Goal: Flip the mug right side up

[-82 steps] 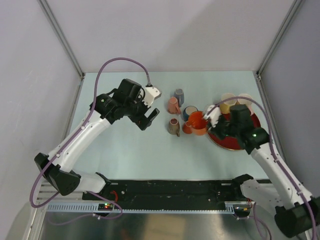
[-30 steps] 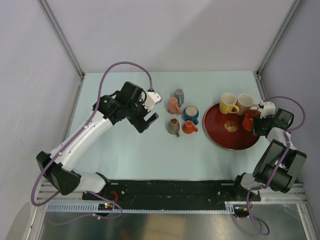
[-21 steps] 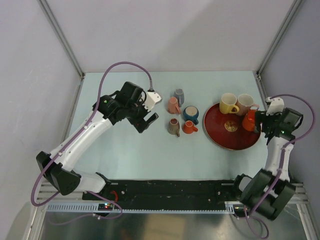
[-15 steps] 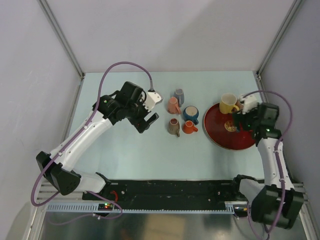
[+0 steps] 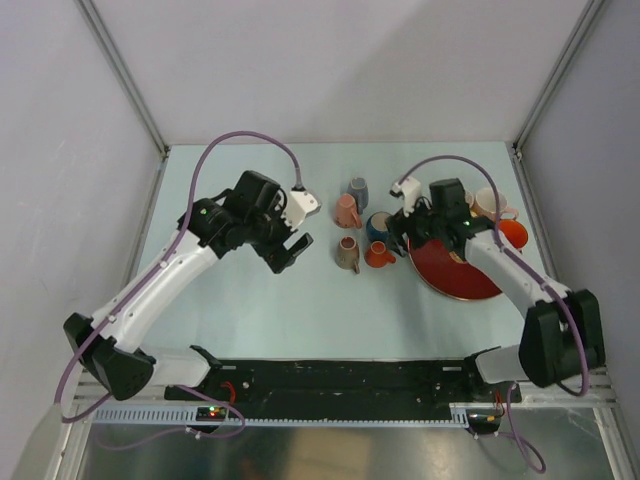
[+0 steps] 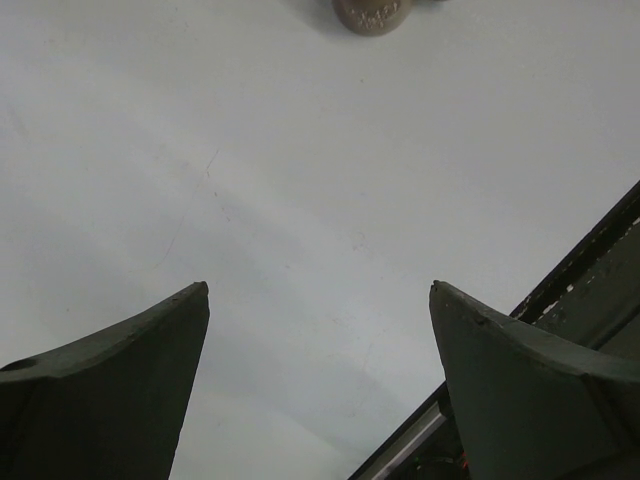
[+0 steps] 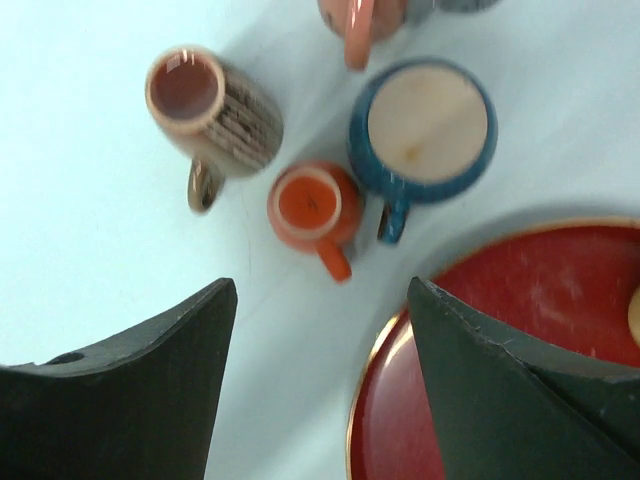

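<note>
Next, my right gripper moves down past the small orange mug (image 5: 378, 255) onto the brown mug's handle, which lies below it and to its left in the top view.
Several mugs stand in a cluster left of the red plate (image 5: 455, 280). The blue mug (image 7: 430, 115) and the small orange mug (image 7: 310, 203) show flat bottoms upward; the brown mug (image 7: 205, 105) stands upright, its open top showing. My right gripper (image 7: 320, 290) hovers open and empty over bare table between the small orange mug (image 5: 378, 255) and the plate's rim. From above, the right gripper (image 5: 397, 238) sits beside the blue mug (image 5: 380, 226). My left gripper (image 5: 291, 249) is open and empty, left of the brown mug (image 5: 347, 254). The left gripper (image 6: 318, 290) sees only that mug's side (image 6: 370, 12).
A pink mug (image 5: 347, 211) and a grey-blue mug (image 5: 358, 190) stand behind the cluster. An orange mug (image 5: 513, 233) and a pale mug (image 5: 491, 201) rest on the plate's right side; my right arm covers the plate's far edge. The black rail (image 5: 340, 380) runs along the near edge.
My right arm swung from the plate's right side, leaving the orange mug there, across to the mug cluster, jaws wider. The left arm shifted slightly toward me.
</note>
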Controlling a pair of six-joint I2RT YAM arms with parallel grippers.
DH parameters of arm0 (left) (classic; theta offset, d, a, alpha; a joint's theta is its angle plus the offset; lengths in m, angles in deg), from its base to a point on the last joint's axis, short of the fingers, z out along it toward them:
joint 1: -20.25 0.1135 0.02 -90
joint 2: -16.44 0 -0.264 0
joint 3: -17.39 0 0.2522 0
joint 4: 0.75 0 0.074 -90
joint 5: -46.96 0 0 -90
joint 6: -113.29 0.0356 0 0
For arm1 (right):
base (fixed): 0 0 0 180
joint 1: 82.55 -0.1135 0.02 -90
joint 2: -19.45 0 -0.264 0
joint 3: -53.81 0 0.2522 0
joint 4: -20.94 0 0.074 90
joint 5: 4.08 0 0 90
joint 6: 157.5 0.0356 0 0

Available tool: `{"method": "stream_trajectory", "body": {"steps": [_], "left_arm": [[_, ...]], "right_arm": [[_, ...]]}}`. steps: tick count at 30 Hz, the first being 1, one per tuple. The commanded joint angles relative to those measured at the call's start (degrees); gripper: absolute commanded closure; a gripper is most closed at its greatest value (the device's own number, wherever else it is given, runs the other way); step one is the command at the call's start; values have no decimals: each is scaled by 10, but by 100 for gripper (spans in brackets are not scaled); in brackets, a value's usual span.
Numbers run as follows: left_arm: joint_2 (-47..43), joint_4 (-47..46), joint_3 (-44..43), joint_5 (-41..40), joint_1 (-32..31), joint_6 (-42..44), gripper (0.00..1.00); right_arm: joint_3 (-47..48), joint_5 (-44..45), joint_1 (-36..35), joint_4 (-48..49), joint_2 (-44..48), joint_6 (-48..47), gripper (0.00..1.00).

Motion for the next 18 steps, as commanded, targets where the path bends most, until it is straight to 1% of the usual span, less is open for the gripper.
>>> {"method": "stream_trajectory", "body": {"steps": [1, 4, 6, 10, 18], "left_arm": [[-52, 2, 25, -37, 7, 29, 5], [-70, 4, 42, -46, 11, 42, 5], [-77, 7, 48, -46, 12, 45, 5], [-84, 11, 52, -46, 18, 47, 5], [-81, 14, 55, -46, 30, 42, 5]], "right_arm": [[63, 43, -31, 87, -81, 52, 25], [88, 73, -23, 122, -141, 114, 27], [107, 80, -16, 131, -182, 136, 27], [149, 85, -18, 138, -229, 135, 28], [192, 80, -50, 156, -271, 98, 30]]}}
